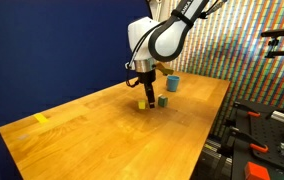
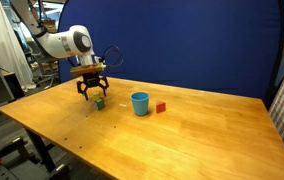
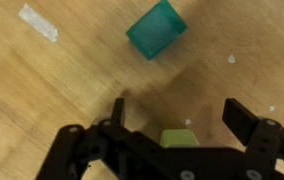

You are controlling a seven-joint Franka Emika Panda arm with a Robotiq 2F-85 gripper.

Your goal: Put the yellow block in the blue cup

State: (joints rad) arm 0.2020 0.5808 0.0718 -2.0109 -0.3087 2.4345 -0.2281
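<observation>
The yellow block (image 3: 179, 138) is toward the palm, out of line with the ends of my fingers, so my open gripper should move away from the dark green cube and over the block to close.
The yellow block (image 1: 142, 103) sits on the wooden table just below my gripper (image 1: 150, 94). In the wrist view a small cube (image 3: 179, 138), yellow-green in the gripper's shadow, lies between my open fingers (image 3: 177, 125), close to the palm and untouched. The blue cup (image 3: 156, 29) stands upright beyond the fingertips; it shows in both exterior views (image 1: 172, 83) (image 2: 140, 103). The dark green cube (image 2: 99, 102) sits beside the yellow block (image 2: 92, 90) in an exterior view. The gripper is low over the table, open and empty.
A small red block (image 2: 161, 107) lies beside the cup. A flat yellow patch (image 1: 42, 118) lies near the table's far corner. A strip of white tape (image 3: 39, 22) is on the wood. Equipment stands past the table edge (image 1: 267, 125).
</observation>
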